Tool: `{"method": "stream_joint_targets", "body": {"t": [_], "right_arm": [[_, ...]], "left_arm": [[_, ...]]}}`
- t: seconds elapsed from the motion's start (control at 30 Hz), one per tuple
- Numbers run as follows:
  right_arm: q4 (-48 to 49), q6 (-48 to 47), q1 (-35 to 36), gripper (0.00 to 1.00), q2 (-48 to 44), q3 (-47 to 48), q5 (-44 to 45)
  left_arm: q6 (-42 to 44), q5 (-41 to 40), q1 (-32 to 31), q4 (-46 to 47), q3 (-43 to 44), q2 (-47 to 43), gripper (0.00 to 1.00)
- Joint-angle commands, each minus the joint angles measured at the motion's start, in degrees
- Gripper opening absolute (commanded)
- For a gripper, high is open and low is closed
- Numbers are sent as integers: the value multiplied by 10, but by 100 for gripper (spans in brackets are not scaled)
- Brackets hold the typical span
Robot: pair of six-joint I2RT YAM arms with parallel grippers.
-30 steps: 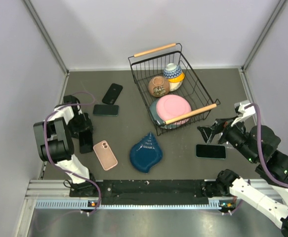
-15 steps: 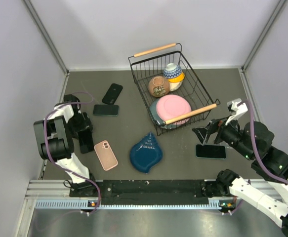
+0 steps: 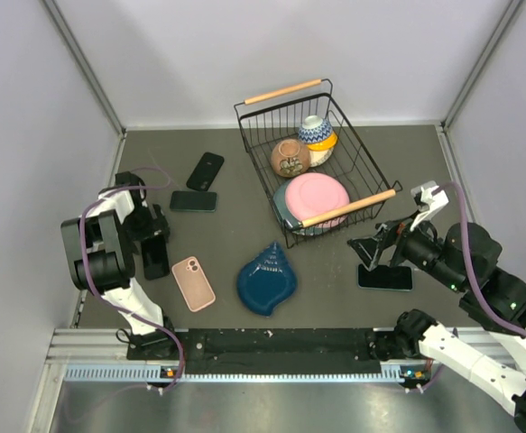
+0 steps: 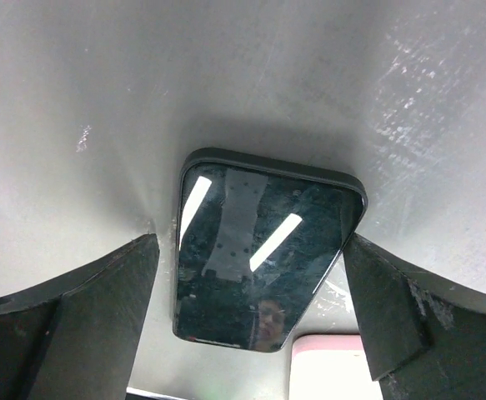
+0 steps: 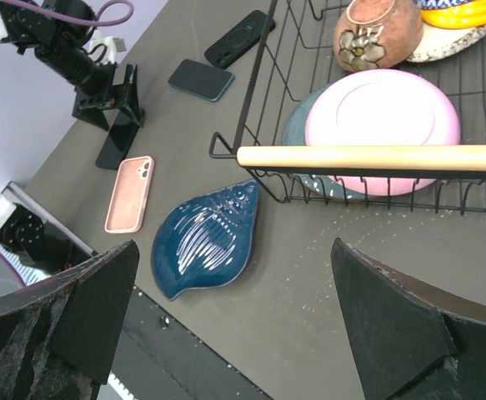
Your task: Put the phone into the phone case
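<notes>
My right gripper goes to the left in the top view onto the black phone's uncovered end next, since that end lies beyond the blue dish from it.
A black phone [image 4: 263, 250] is held tilted, screen up, over the dark table between the spread fingers of my left gripper [image 4: 251, 246]; they grip it by its side edges. From above, the left gripper [image 3: 153, 237] hovers over the top end of this phone [image 3: 158, 260] at the table's left side. The pink phone case [image 3: 193, 282] lies just right of the phone, its corner [image 4: 326, 367] showing in the left wrist view. My right gripper [image 3: 364, 253] hangs open and empty at the right, above the table beside another dark phone [image 3: 384, 276]. Its wrist view shows the case [image 5: 129, 193] far off.
A blue shell-shaped dish [image 3: 267, 278] lies at centre front. A wire basket [image 3: 362, 149] with wooden handles holds a pink plate and bowls. Two more dark phones [image 3: 193, 200] [image 3: 206, 170] lie behind the left gripper. Grey walls close in both sides.
The left jaws have kept their grip on the black phone. The right gripper has moved left and lower toward the table.
</notes>
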Motion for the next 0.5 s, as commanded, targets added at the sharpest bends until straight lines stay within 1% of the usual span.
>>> {"method": "stream_joint_targets", "body": {"t": [0.0, 0.03, 0.07, 0.17, 0.27, 0.3, 0.4, 0.43, 0.47], "right_arm": [[26, 5, 6, 99, -7, 30, -36], [26, 4, 6, 99, -7, 30, -41], [26, 4, 6, 99, -7, 30, -41], [27, 6, 6, 99, -5, 26, -33], [33, 10, 6, 99, 3, 19, -29], [34, 12, 6, 99, 8, 17, -30], [40, 20, 6, 99, 42, 26, -72], [43, 28, 5, 99, 51, 29, -93], [47, 33, 6, 99, 72, 31, -104]], "left_arm": [[26, -19, 2, 2, -14, 25, 93], [31, -11, -1, 4, -15, 25, 91], [30, -11, -1, 4, -16, 27, 86], [23, -1, -1, -2, -12, 32, 75], [6, 12, -1, -3, -7, 21, 55], [3, 14, 0, -3, -2, 18, 46], [-11, 25, 3, -4, 9, 10, 41], [-18, 28, 6, -4, 13, 10, 36], [-22, 26, 6, -6, 15, 7, 35]]}}
